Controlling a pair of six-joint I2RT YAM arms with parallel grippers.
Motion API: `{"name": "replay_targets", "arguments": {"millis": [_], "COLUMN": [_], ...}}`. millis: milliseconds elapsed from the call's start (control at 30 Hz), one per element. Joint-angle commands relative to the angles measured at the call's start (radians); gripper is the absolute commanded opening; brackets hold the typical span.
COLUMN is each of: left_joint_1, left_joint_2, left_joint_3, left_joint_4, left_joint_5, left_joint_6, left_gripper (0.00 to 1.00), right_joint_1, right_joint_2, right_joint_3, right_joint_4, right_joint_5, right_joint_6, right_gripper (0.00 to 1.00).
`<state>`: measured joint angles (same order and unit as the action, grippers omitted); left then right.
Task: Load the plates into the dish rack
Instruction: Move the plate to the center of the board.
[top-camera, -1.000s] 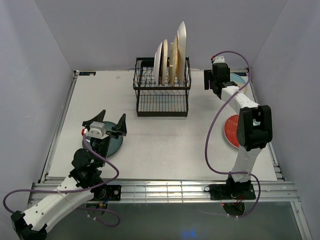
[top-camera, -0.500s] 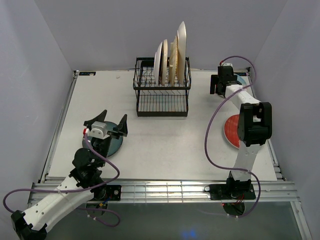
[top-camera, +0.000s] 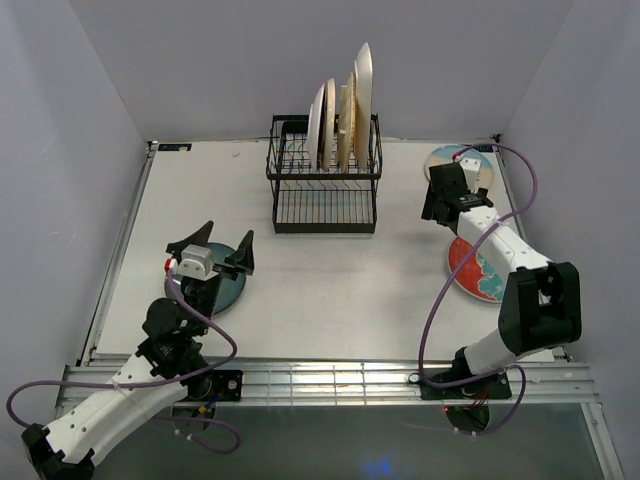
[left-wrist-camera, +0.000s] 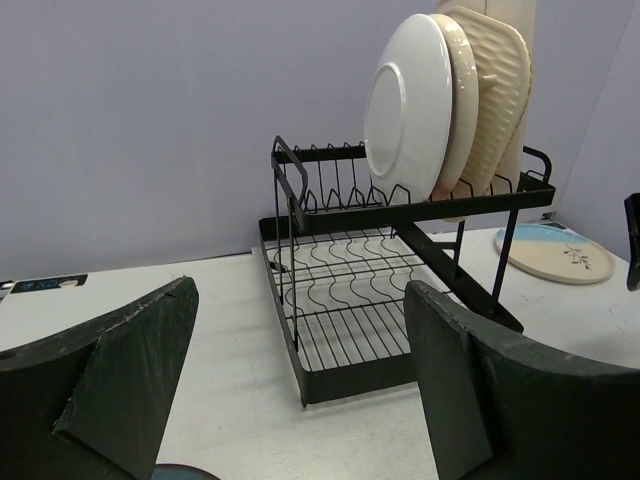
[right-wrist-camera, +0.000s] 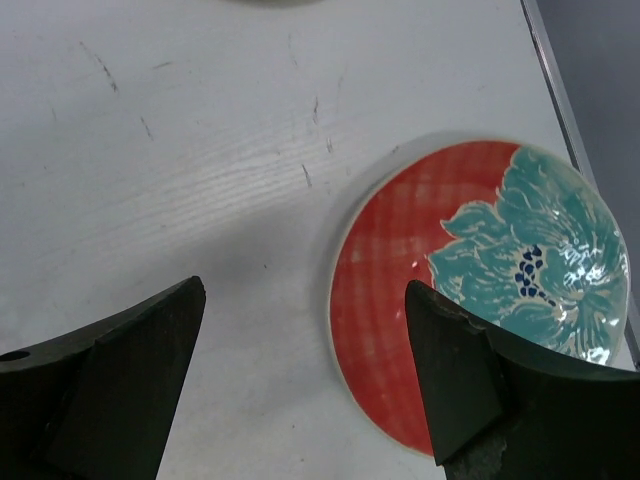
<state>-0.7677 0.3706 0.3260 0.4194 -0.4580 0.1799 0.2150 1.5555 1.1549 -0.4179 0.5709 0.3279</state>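
Observation:
My right gripper moves down and back onto the red plate's rim (right-wrist-camera: 333, 315) opposite the teal flower and closes next, since that rim shows between its open fingers.
The black wire dish rack (top-camera: 325, 195) (left-wrist-camera: 400, 300) stands at the back centre with several plates (top-camera: 342, 115) upright in its upper tier, a white one (left-wrist-camera: 405, 100) in front. A dark teal plate (top-camera: 225, 290) lies under my left gripper (top-camera: 212, 250) (left-wrist-camera: 300, 290), which is open and empty. A red-teal floral plate (top-camera: 480, 272) (right-wrist-camera: 480, 300) lies flat on the right. A cream-and-blue sprig plate (top-camera: 462, 160) (left-wrist-camera: 555, 255) lies at the back right. My right gripper (top-camera: 443, 195) (right-wrist-camera: 305, 290) hovers open and empty over the table, beside the red plate's left rim.
White table (top-camera: 330, 290) with walls close on three sides. A metal rail (top-camera: 330, 380) runs along the near edge. The right arm's purple cable (top-camera: 430, 310) loops over the table near the red plate.
My right arm has pulled back from beside the rack towards the right front, uncovering the cream-and-blue plate. Its jaws have opened a little wider. The left arm has not moved.

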Motion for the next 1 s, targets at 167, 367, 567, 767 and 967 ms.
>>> {"name": "replay_targets", "arguments": {"millis": [167, 367, 567, 767, 967], "left_joint_1": [0.004, 0.004, 0.004, 0.004, 0.004], "left_joint_2": [-0.006, -0.007, -0.009, -0.010, -0.012], "left_joint_3": [0.018, 0.019, 0.021, 0.021, 0.021], "left_joint_4": [-0.024, -0.031, -0.037, -0.042, -0.045], "left_joint_5": [0.027, 0.035, 0.038, 0.045, 0.047], "left_joint_6": [-0.003, -0.003, -0.002, -0.005, -0.005], "left_gripper": [0.94, 0.94, 0.94, 0.94, 0.94], "right_joint_1": [0.095, 0.142, 0.176, 0.214, 0.225], "right_joint_2": [-0.087, -0.088, -0.035, 0.098, 0.187], "right_joint_3": [-0.168, -0.250, -0.256, -0.198, -0.149], "right_joint_4": [-0.076, -0.073, -0.087, -0.171, -0.228], "right_joint_5": [0.158, 0.214, 0.267, 0.334, 0.374], "right_joint_6": [0.092, 0.100, 0.090, 0.094, 0.114], "right_gripper": [0.86, 0.84, 0.80, 0.77, 0.76]}}
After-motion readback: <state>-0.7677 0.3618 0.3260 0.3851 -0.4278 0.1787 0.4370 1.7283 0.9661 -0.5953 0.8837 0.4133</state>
